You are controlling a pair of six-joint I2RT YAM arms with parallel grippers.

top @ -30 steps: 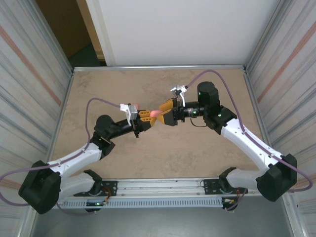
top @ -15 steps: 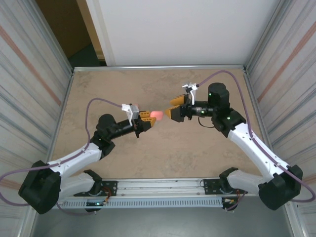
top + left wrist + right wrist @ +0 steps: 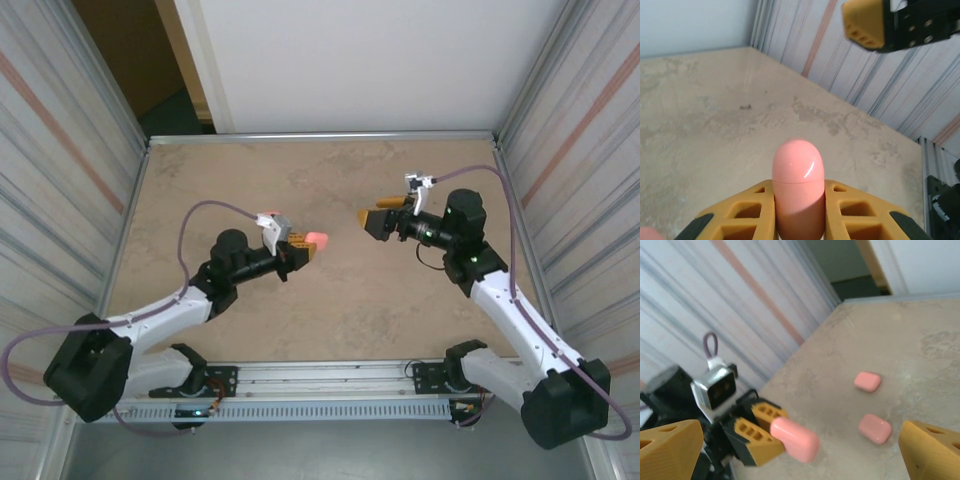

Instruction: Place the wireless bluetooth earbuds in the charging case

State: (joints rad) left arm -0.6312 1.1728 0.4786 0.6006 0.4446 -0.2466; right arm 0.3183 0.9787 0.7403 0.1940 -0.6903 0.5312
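The bare tabletop is clear below my left gripper, which will next tilt down, lower the closed pink case and release it there.
A closed, rounded pink charging case [image 3: 319,239] is held off the table, its domed end sticking out past my left gripper [image 3: 304,247]. In the left wrist view the yellow fingers [image 3: 747,210] press both sides of the case [image 3: 796,165]. My right gripper [image 3: 373,220] hangs to the right of the case, a clear gap away, open with nothing between its fingers. From the right wrist, the held case [image 3: 796,440] faces my right gripper [image 3: 801,432]. The earbuds are out of view.
Two more small pink cases [image 3: 867,381] [image 3: 875,428] lie on the beige tabletop [image 3: 300,320] beyond the left gripper. Corrugated walls [image 3: 60,180] close in both sides. A metal rail [image 3: 320,378] runs along the near edge.
My right gripper has let go of the case's end, pulled back to the right and opened wider. The left gripper has moved down, keeping hold of the case.
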